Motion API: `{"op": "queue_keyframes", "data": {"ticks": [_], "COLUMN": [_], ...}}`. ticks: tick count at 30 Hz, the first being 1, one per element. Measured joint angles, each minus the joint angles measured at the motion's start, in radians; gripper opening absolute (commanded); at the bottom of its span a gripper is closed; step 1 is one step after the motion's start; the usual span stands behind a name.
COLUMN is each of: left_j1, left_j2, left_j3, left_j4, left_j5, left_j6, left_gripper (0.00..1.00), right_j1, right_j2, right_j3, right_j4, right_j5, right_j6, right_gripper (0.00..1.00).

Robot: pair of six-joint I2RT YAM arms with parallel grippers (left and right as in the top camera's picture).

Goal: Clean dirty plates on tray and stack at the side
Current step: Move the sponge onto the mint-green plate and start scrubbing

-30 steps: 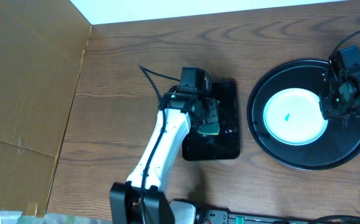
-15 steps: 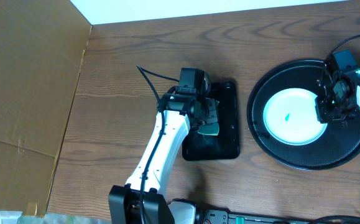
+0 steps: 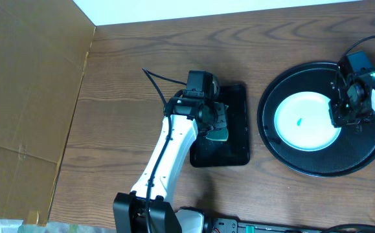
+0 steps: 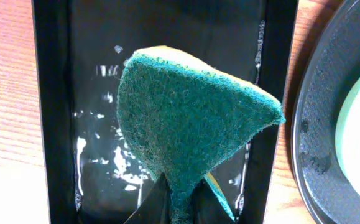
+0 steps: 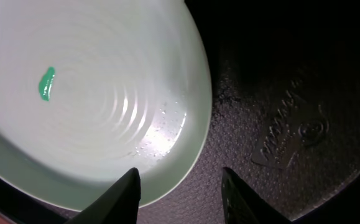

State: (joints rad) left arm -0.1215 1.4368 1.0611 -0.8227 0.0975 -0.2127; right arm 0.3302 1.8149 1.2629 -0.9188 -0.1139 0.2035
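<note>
The right gripper moves down onto the plate's rim and closes next, since that rim lies between my open fingers, one over plate and one over tray.
One pale mint plate (image 3: 306, 121) with a small teal smear (image 3: 299, 121) lies in the large round black tray (image 3: 325, 165) at the right. My right gripper (image 3: 344, 113) is open just above the plate's right rim; in the right wrist view its fingertips (image 5: 129, 186) straddle the rim of the plate (image 5: 92, 93), one over the plate, one over the tray (image 5: 279, 93). My left gripper (image 3: 217, 124) is shut on a green sponge (image 4: 186, 124) and holds it over the small black rectangular tray (image 4: 55, 93). Other plates are out of view.
A brown cardboard panel (image 3: 25, 97) lies at the left. The small rectangular tray (image 3: 238, 155) is wet inside and sits just left of the round tray. Cables and a black strip (image 3: 265, 226) run along the front edge.
My right gripper moved a little left and up over the plate's right rim, then held still. The left arm with the sponge has not moved.
</note>
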Motion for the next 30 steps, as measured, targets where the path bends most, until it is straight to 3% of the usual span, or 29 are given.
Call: {"op": "queue_keyframes", "data": {"ticks": [20,24,30], "left_j1": [0.000,0.000,-0.013], "left_j2": [0.000,0.000,0.000], "left_j3": [0.000,0.000,0.014], "left_j4": [0.000,-0.001,-0.006], "left_j5": [0.002,0.011,0.053], "left_j6": [0.000,0.000,-0.001], "left_gripper": [0.07,0.07,0.07], "right_j1": [0.000,0.000,0.000], "right_j2": [0.020,0.070,0.122], "right_j3": [-0.016,-0.017,-0.023], "right_j4": [0.091,0.093,0.090], "right_j5": [0.043,0.045,0.037], "right_j6": [0.042,0.050,0.062], "right_gripper": [0.28,0.22,0.06]}}
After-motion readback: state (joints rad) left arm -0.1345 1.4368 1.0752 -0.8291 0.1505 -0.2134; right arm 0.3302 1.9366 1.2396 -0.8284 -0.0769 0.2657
